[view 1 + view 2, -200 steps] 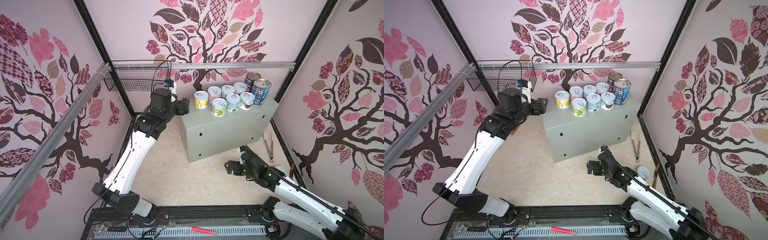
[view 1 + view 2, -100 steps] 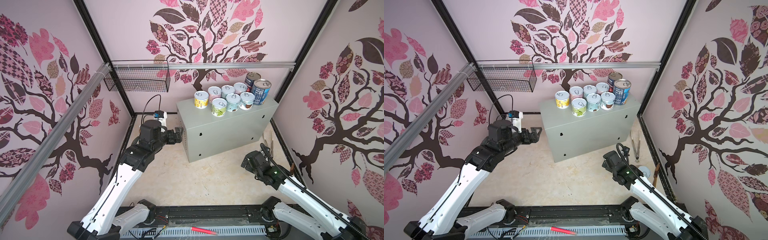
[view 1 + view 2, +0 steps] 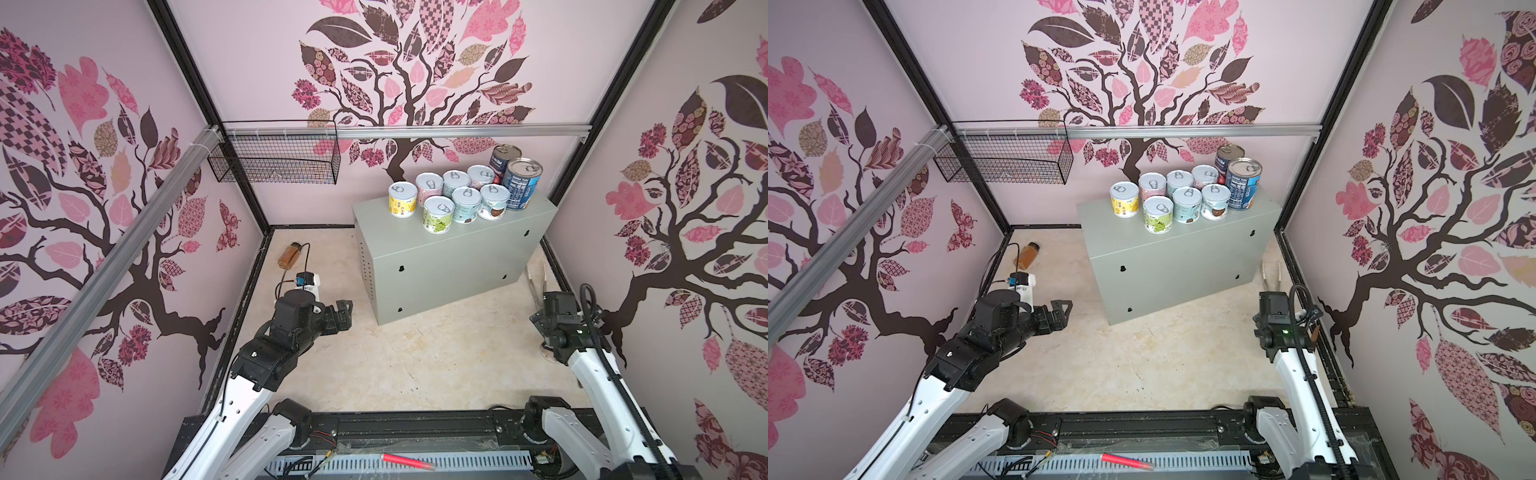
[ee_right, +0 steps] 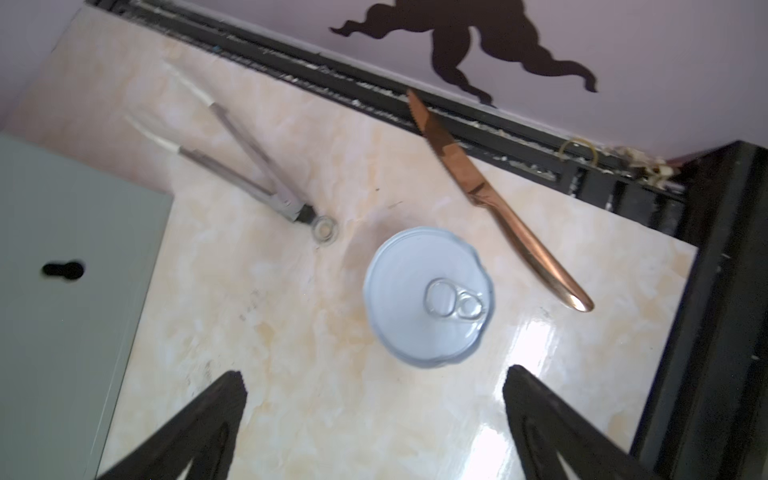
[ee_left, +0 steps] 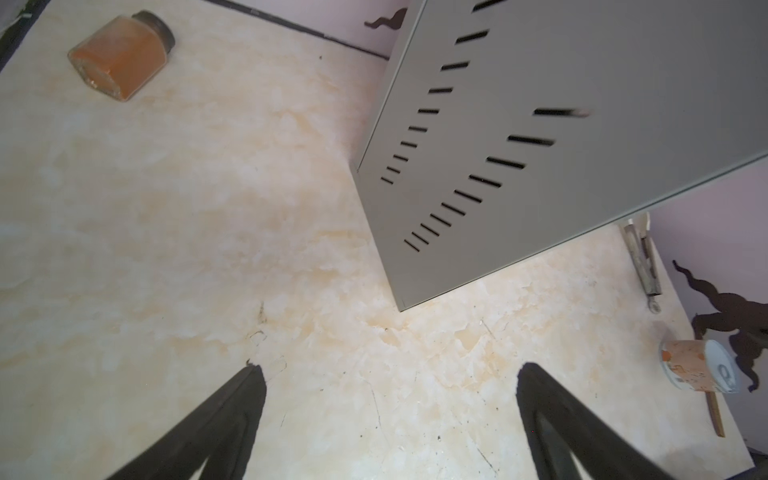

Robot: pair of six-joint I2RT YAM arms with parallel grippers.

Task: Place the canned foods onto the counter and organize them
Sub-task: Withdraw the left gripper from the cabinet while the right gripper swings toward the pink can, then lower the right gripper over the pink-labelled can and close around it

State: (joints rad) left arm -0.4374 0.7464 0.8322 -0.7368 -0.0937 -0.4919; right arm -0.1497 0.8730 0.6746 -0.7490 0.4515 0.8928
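Observation:
My right gripper will lower next around the short can's white-lidded top [image 4: 429,296], one open finger on each side, as the can is still below and beyond the fingers.
Several short white-lidded cans [image 3: 457,195] and two taller cans [image 3: 521,183] stand grouped at the back right of the grey counter [image 3: 453,257], seen in both top views [image 3: 1183,253]. One more short can [image 4: 428,297] stands upright on the floor by the right wall, also in the left wrist view [image 5: 698,365]. My right gripper [image 4: 374,372] hangs open just above and short of it, nothing between its fingers. My left gripper [image 3: 345,313] is open and empty, low over the floor left of the counter [image 5: 540,124].
An amber bottle [image 3: 289,254] lies on the floor near the back left corner. Metal tongs [image 4: 245,166] and a copper knife [image 4: 498,203] lie beside the floor can. A wire basket [image 3: 274,158] hangs on the back rail.
My left arm dropped from counter height partway to the floor and pulled back, its jaws opening wide. My right arm swung right, over the can by the right wall.

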